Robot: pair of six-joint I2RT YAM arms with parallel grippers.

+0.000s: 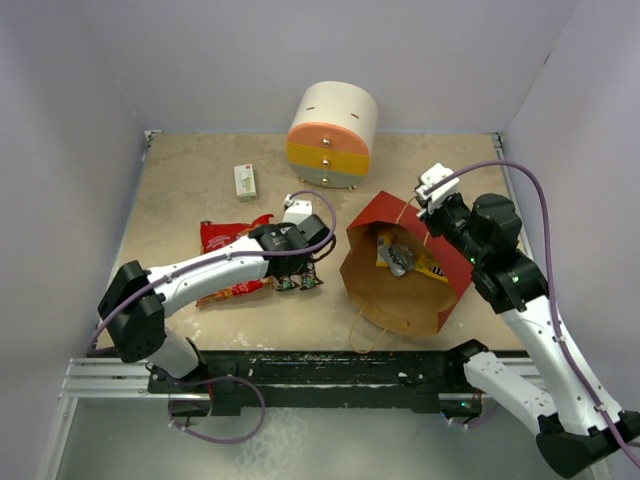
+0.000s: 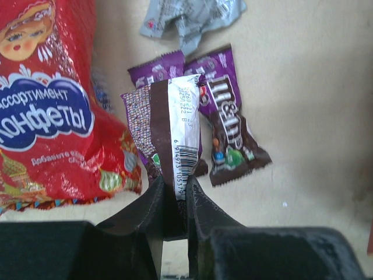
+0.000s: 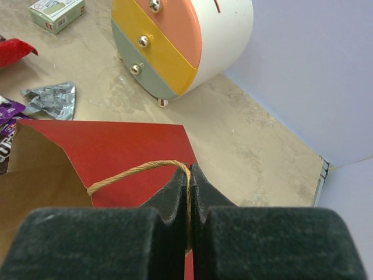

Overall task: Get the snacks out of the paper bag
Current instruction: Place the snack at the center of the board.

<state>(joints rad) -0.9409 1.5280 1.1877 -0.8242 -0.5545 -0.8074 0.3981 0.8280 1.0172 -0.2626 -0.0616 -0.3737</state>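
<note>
The dark brown wrapper is still hanging above the other dark wrappers (image 1: 301, 279). I will next move my left gripper slightly toward the paper bag and lower the wrapper onto them.
The red paper bag (image 1: 395, 222) lies on its side, its brown mouth facing the near left. A yellow-orange wrapper (image 1: 428, 266) and a silver wrapper (image 1: 398, 258) lie inside. My right gripper (image 1: 427, 205) is shut on the bag's twisted paper handle (image 3: 134, 171); the right wrist view shows the gripper (image 3: 189, 172) above the red bag wall (image 3: 128, 143). My left gripper (image 1: 296, 274) is shut on a dark brown wrapper with a white barcode strip (image 2: 178, 128), low over the table; the left wrist view shows the gripper (image 2: 179, 185). Beside it lie another dark brown wrapper (image 2: 230, 125), the red candy bag (image 2: 52, 105) and a silver wrapper (image 2: 186, 17).
The round white-orange-yellow drawer unit (image 1: 333, 122) stands at the back, also in the right wrist view (image 3: 175, 41). A small white-green box (image 1: 245, 182) lies left of it. Walls close the table on three sides. The red candy bag (image 1: 228, 258) lies left of my left gripper.
</note>
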